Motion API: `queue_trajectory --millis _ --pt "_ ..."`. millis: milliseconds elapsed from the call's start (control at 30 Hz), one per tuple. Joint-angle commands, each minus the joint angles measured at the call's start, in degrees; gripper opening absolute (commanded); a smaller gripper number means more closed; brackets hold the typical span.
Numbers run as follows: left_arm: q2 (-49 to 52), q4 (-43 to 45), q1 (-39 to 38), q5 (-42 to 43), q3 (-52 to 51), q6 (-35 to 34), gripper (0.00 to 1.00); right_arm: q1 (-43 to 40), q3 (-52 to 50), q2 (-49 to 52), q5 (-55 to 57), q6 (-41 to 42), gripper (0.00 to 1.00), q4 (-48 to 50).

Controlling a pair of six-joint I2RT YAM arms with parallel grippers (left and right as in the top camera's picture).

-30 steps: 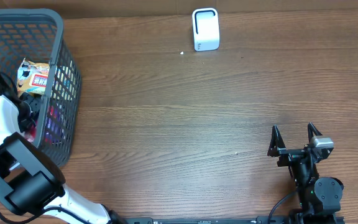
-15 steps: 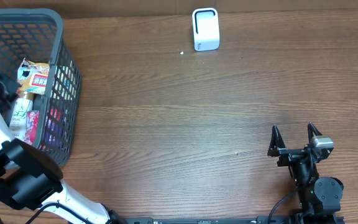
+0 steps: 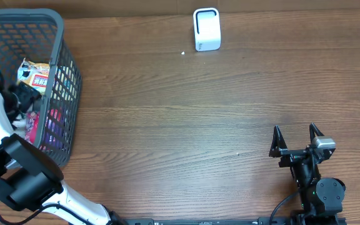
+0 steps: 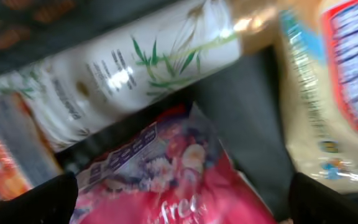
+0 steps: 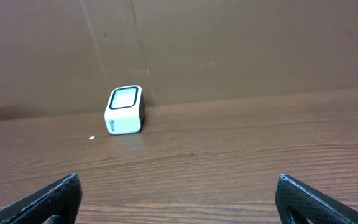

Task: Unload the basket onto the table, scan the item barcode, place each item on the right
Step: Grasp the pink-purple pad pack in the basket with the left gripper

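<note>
The robot's left gripper will move down into the grey basket point(image 3: 59, 39) onto the red and pink packet, as its open fingers are already on either side of the packet.
My left gripper point(image 3: 21, 98) is down inside the grey basket point(image 3: 59, 39) at the table's left edge. Its jaws stand open, one on either side of a red and pink packet point(image 4: 166, 155), with nothing gripped. Behind the packet lie a white bottle with green leaf print point(image 4: 135, 68) and a pale bag with a blue and red label point(image 4: 328, 93). The white barcode scanner point(image 3: 207, 29) stands at the far edge of the table, its window point(image 5: 124, 99) turned toward the right wrist view. My right gripper point(image 3: 297, 139) is open and empty at the near right.
An orange pack point(image 4: 5, 168) lies at the left in the basket. A snack bag point(image 3: 35, 74) shows at the basket's top in the overhead view. A brown wall point(image 5: 229, 43) rises behind the scanner. Bare wooden tabletop point(image 3: 186, 125) spreads between basket, scanner and right arm.
My left gripper shifted about inside the basket and its jaws went from shut to open over the red packet. The right arm has not moved.
</note>
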Motion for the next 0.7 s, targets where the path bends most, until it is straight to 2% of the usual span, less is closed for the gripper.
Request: queue_trajectory --millis 0,167,267,300,333,400,500,533,667 --pt "0.04 4.72 -0.04 -0.57 -6.14 -3.61 1.00 0.42 -0.61 -0.42 -0.24 0.35 1.00 0.39" --pt "0.07 13.88 -0.07 -0.57 -14.08 -6.75 1.00 0.42 -0.61 -0.42 -0.24 0.35 1.00 0.39" --pt "0.07 16.04 -0.07 -0.55 -17.07 -6.75 0.98 0.42 -0.59 -0.42 -0.24 0.35 1.00 0.39" --pt "0.07 16.35 -0.04 -0.57 -18.05 -6.75 0.90 0.42 -0.61 -0.42 -0.24 0.35 1.00 0.39" --pt "0.07 16.37 -0.02 -0.59 -18.62 -6.75 0.86 0.42 -0.61 -0.42 -0.24 0.35 1.00 0.39" --pt "0.09 16.28 -0.02 -0.55 -19.76 -6.71 0.69 0.42 -0.61 -0.42 -0.24 0.35 1.00 0.39" --pt "0.07 15.47 -0.04 -0.55 -20.00 -6.05 0.11 0.42 -0.61 -0.42 -0.24 0.35 1.00 0.39" --pt "0.07 15.37 -0.02 -0.55 -19.98 -6.03 0.04 0.42 -0.61 -0.42 -0.24 0.35 1.00 0.39" --pt "0.00 12.76 0.02 -0.55 -17.42 -5.57 0.04 0.42 -0.61 -0.42 -0.24 0.35 1.00 0.39"
